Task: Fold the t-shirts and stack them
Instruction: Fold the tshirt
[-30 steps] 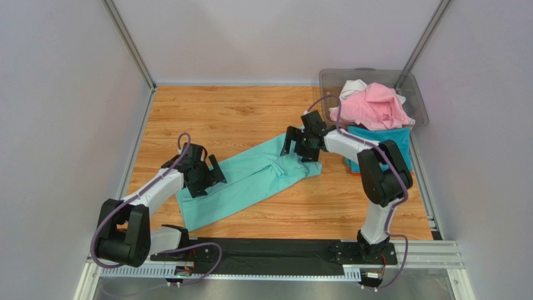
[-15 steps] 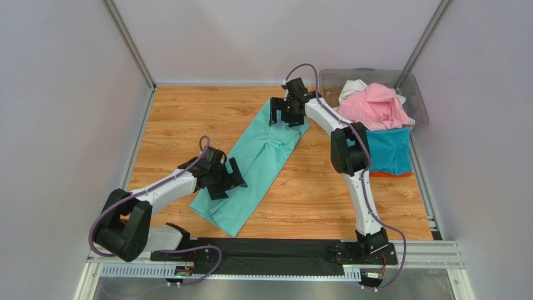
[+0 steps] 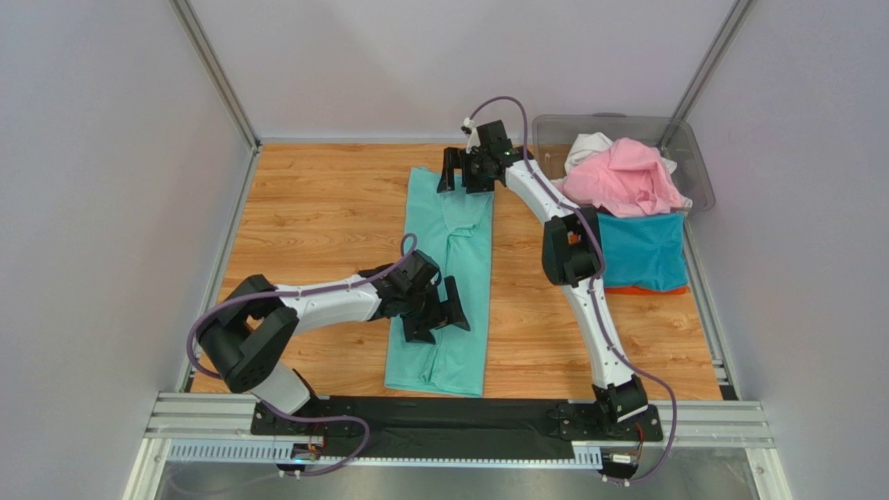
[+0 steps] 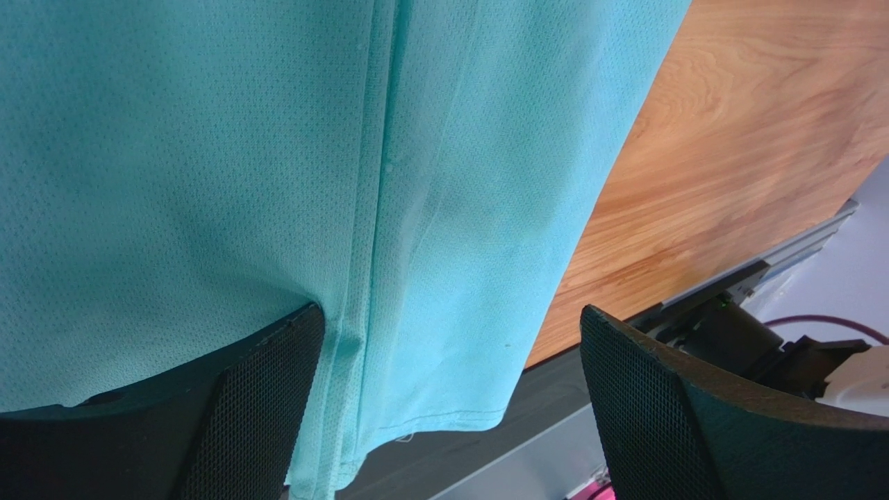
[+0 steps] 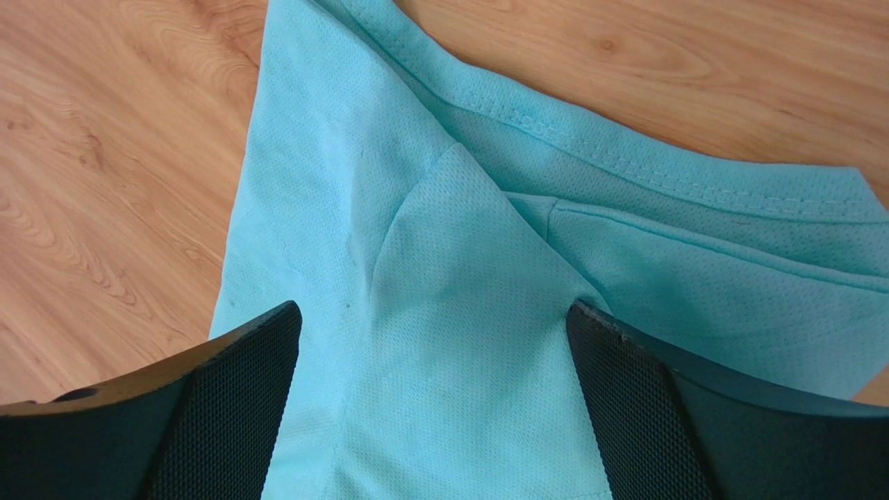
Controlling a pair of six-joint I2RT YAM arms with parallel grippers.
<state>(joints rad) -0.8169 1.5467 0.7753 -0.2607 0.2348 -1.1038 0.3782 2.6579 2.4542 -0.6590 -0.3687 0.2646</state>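
I will next swing my left gripper back and to its left in the top view and lower it onto the t-shirt hem's near corner (image 3: 390,384), because the corner lies that way.
The mint green t-shirt (image 3: 447,276) lies as a long narrow folded strip down the middle of the table, far end to near edge. My right gripper (image 3: 464,172) is open over its far end; the right wrist view shows the collar seam and cloth (image 5: 459,313) between the spread fingers. My left gripper (image 3: 436,313) is open over the strip's near part; the left wrist view shows the cloth (image 4: 209,156) and its hem hanging at the table's near edge. A teal blue t-shirt (image 3: 644,250) lies on an orange one (image 3: 637,291) at the right.
A clear grey bin (image 3: 697,156) at the back right holds pink (image 3: 623,175) and white (image 3: 590,144) t-shirts. The black base rail (image 3: 459,417) runs along the near edge. Grey walls close in the left, back and right sides.
Both arms swung the mint green shirt round from a diagonal lie to a straight near-to-far strip. The right gripper moved to the far edge, the left toward the middle.
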